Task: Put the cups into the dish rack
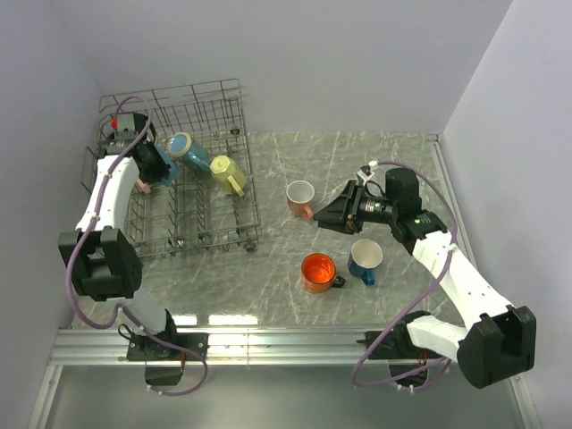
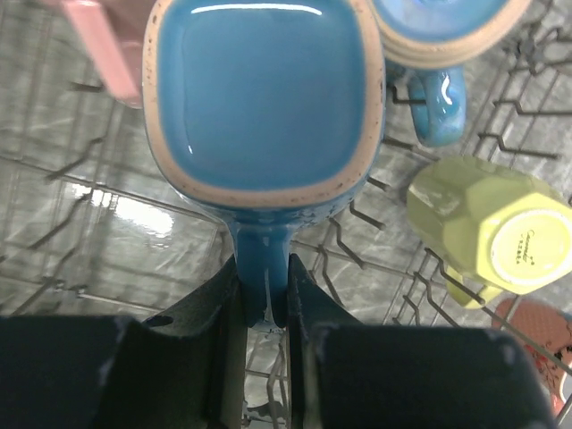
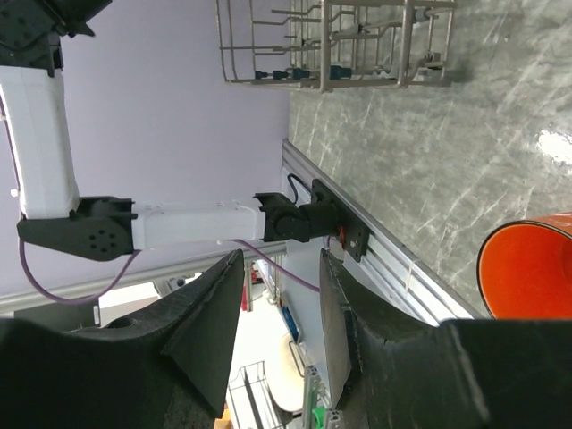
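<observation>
My left gripper needs to move down and toward the pale yellow mug [image 1: 228, 174] and release the teal mug's handle over the rack's wires short [image 1: 184, 188] of it, because those wires are empty.
The grey wire dish rack [image 1: 223, 234] stands at the far left. My left gripper [image 1: 154, 166] reaches into it and is shut on the handle of a teal mug [image 2: 264, 98], with the pinch [image 2: 265, 277] low on the handle. A light blue mug [image 1: 188, 150] and a pale yellow mug [image 1: 228, 174] lie in the rack. A pink mug [image 2: 98, 45] shows at the top left of the left wrist view. On the table stand a salmon mug [image 1: 301, 195], an orange mug [image 1: 319, 270] and a dark blue mug [image 1: 365, 257]. My right gripper [image 1: 322, 217] is open and empty beside the salmon mug.
The rack's upright tines [image 2: 375, 228] and tall wire sides [image 1: 170, 98] surround the left gripper. In the right wrist view the orange mug [image 3: 532, 268] sits at the right edge and the rack [image 3: 340, 45] at the top. Walls close in the table at the back and on both sides.
</observation>
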You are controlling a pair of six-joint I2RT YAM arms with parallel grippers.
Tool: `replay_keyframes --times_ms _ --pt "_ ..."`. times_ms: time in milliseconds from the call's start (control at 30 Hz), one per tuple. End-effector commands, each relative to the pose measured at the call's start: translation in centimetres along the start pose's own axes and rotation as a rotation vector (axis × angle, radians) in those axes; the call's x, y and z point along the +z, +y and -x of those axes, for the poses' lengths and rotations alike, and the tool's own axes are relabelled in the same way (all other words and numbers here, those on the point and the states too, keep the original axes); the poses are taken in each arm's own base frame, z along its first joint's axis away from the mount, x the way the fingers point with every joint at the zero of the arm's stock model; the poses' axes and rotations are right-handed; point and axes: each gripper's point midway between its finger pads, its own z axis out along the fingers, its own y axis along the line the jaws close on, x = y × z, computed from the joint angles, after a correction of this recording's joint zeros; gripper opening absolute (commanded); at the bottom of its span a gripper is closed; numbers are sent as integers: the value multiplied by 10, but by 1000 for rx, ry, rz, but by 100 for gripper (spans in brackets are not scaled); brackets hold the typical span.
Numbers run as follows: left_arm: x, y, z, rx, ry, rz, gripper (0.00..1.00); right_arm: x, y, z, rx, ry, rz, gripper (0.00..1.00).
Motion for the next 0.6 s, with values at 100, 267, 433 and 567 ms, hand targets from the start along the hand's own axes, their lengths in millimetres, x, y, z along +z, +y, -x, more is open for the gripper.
replay_keyframes --times_ms 100,267,433,567 --pt "5 -22 7 27 -43 -106 0 -1 -3 2 -18 -1 3 46" --pt "25 -11 -11 41 20 -54 0 0 -7 2 -9 -1 -5 46" --pt "37 2 -26 59 57 10 0 0 -8 3 -10 -7 -6 46" --pt "45 12 -37 76 93 52 0 0 -11 3 -6 -9 -15 45"
